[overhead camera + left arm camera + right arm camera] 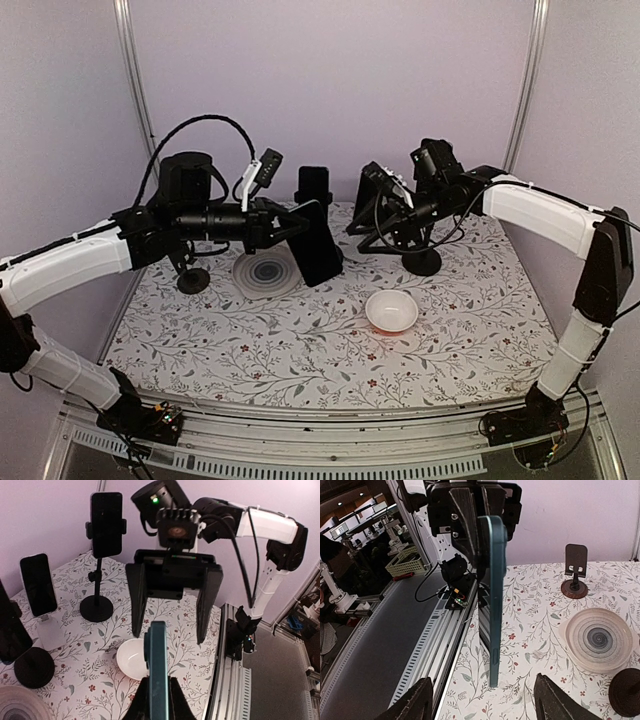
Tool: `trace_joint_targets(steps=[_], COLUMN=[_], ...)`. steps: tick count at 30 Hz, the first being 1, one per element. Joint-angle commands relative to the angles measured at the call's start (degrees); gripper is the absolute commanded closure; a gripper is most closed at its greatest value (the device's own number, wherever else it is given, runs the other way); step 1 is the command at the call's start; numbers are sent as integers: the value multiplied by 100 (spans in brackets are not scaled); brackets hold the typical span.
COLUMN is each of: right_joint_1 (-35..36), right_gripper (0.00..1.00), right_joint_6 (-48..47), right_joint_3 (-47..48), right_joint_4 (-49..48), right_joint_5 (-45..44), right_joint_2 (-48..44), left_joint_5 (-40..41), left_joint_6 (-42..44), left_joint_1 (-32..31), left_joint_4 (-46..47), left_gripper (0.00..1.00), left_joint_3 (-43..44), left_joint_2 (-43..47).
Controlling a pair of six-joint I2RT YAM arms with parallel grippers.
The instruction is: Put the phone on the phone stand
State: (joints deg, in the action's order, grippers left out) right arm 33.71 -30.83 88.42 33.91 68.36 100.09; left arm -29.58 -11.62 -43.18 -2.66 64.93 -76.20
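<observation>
Next, my left gripper goes to the left in the top view, lowers the phone onto the small phone stand and releases, as the phone stand is empty.
My left gripper (159, 682) is shut on a teal phone (159, 655), seen edge-on, and holds it upright above the table. In the top view the left gripper (298, 228) holds the phone (318, 255) at the table's middle back. My right gripper (482, 680) is open and faces the phone (494, 600) edge-on, with the phone's lower end between its spread fingers (417, 700), not touching. The right gripper also shows in the left wrist view (172, 625). A small empty phone stand (575, 570) on a round base stands at the far left of the table.
A white bowl (391, 311) sits mid-table. A round clear dish (266, 272) lies under the left arm. Other phones sit on stands at the back: a tall black stand (106, 522), a white stand (37, 585), and one behind the held phone (313, 185).
</observation>
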Motion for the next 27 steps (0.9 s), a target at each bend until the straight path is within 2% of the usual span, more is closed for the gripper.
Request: trace_joint_targets(steps=[1,6,10,16,18,22,27], right_joint_1=[-290,-750,-1211,-1517,-1692,-1953,-1957], right_gripper=[27,26,26,26,26,26,26], right_joint_6=[-56,-163,-101,-345,-345,-154,-152], right_joint_3=[-129,-517,-1097,-2023,-2412,-3171,-3426], right_joint_4=[191,421,425,401,210,-348,-546], right_joint_5=[-375,-501,-481,-707,-612,-305,-319], right_joint_2=[-486,-934,-1375,-1850,-1937,-2069,-2060], left_joint_5=[436,1009,1046,843,1163,651,686], left_joint_6=[142,180,282,490,463,622,685], left_joint_1=[469,1197,1995,3128,3469,4189,4327], left_joint_4=[-642,-1518,-2041,-2427,-2683,-2587,-2441], left_gripper=[100,100,100,100,100,100,100], left_joint_3=[222,333,439,600,675,664,644], left_joint_2=[464,711,755,592,433,142,-59])
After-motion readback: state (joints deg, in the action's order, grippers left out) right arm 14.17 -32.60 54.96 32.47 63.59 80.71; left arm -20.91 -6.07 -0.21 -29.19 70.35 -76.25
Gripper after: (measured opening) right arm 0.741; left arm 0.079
